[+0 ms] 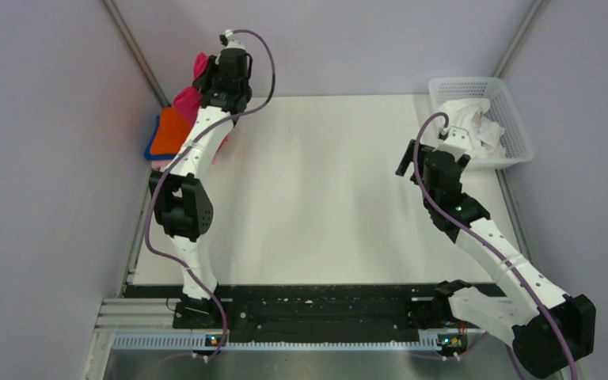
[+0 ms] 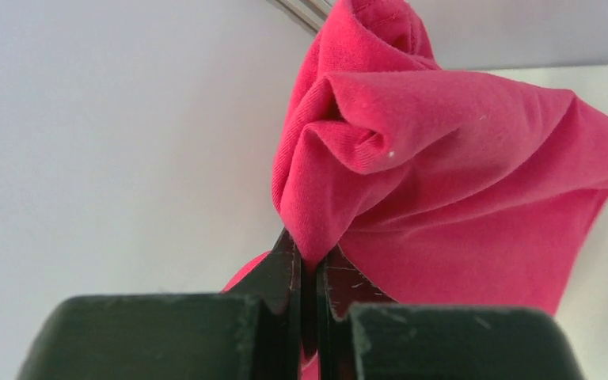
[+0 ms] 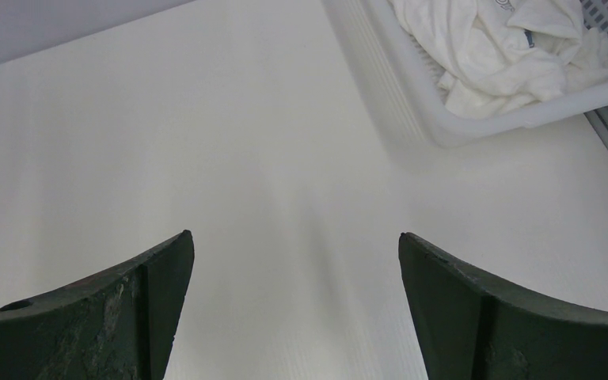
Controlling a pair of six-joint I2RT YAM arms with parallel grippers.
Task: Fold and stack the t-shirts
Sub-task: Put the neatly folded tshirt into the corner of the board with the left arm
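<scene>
My left gripper brings its hanging fold of the crimson shirt down onto the stacked orange shirt [image 1: 171, 133] next and releases. That shirt lies below the gripper, to its left in the top view.
My left gripper [image 2: 309, 252] is shut on a fold of the crimson-magenta t-shirt [image 2: 443, 174], which bunches just past the fingertips. In the top view the left gripper [image 1: 220, 49] is raised at the far left corner, with the crimson shirt [image 1: 188, 98] hanging beside it over a stack of an orange shirt [image 1: 172, 130] and a blue shirt [image 1: 150, 148]. My right gripper [image 3: 294, 241] is open and empty above bare table, left of the basket. In the top view it [image 1: 453, 134] sits next to the basket.
A white lattice basket [image 1: 516, 119] at the far right holds crumpled white shirts [image 1: 475, 119]; it also shows in the right wrist view [image 3: 412, 95]. Metal frame posts [image 1: 131, 43] and grey walls close in the table's sides.
</scene>
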